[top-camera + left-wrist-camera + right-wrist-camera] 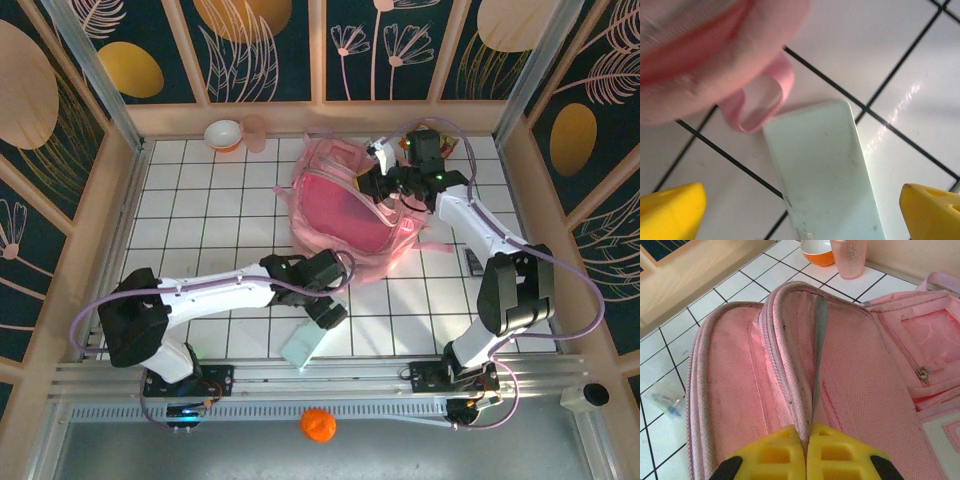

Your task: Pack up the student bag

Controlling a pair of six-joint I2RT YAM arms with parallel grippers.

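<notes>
I should next lower my left gripper a little, back onto the mint case's middle [312,333] [833,210], to close on its long edges, because my open fingers are already on either side.
The student bag [345,205], a big pink backpack, lies on the white tiled table with its mouth gaping. My right gripper [388,186] is at its far right side, and its yellow fingers [775,457] are shut on the bag's zippered rim [790,355]. My left gripper [328,308] hangs near the bag's front edge, open wide. Its yellow fingertips [670,212] stand either side of a flat pale mint case [822,170], apart from it. The case [305,345] lies on the tiles, touching a pink strap loop [760,100] of the bag.
An orange-and-white bowl [223,134] and a pink cup [254,132] stand at the back wall, left of the bag. A small clear plastic item [665,404] lies on the tiles beside the bag. An orange ball [318,425] sits in front of the rail.
</notes>
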